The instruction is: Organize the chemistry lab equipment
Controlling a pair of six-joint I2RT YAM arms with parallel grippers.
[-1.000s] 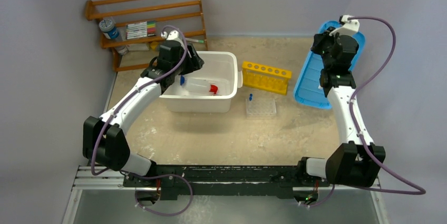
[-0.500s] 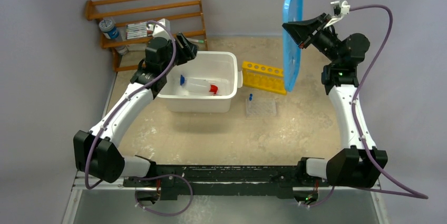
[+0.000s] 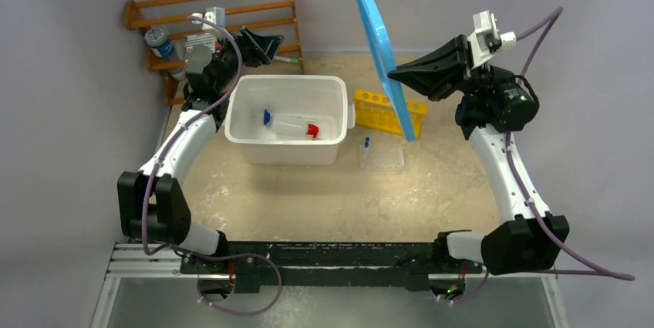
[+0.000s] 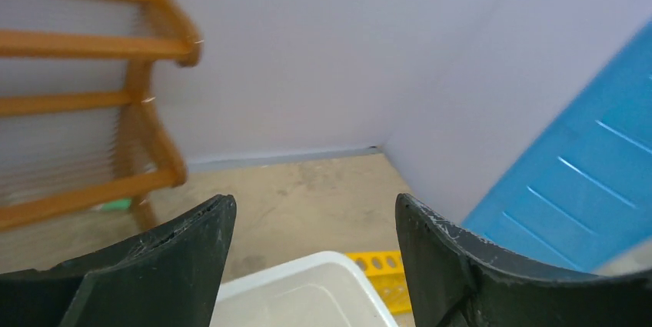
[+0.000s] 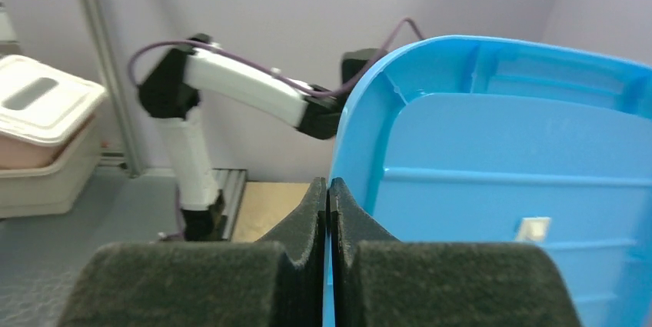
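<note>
I need to turn my left gripper away from the shelf and move it across over the tub [image 3: 251,147] to the free edge of the blue lid next, since my right gripper [image 5: 328,185] pinches another.
A translucent squeeze bottle with a red cap [image 3: 297,126] lies in the white tub [image 3: 251,147], next to a small blue-ended item [image 3: 267,117]. A thin blue-ended tube [image 3: 367,143] sits on a clear plate [image 3: 382,160] to the right of the tub, in front of the yellow rack. My left gripper [image 3: 266,41] is open and empty, raised behind the tub by the shelf; its view [image 4: 315,211] looks over the tub's rim [image 4: 307,281]. My right gripper [image 3: 395,75] is shut on the rim of a blue lid [image 3: 378,42] and holds it upright in the air; the right wrist view shows the pinch [image 5: 328,185] on the lid [image 5: 500,188].
A wooden shelf [image 3: 216,11] at the back left holds coloured markers [image 3: 204,42] and a round labelled container [image 3: 156,37]. A yellow tube rack [image 3: 370,106] stands right of the tub, partly behind the lid. Walls close in at the back and on both sides.
My right gripper has lifted the blue lid from lying flat at the right to upright and swung it left. My left gripper has moved from over the tub toward the shelf.
</note>
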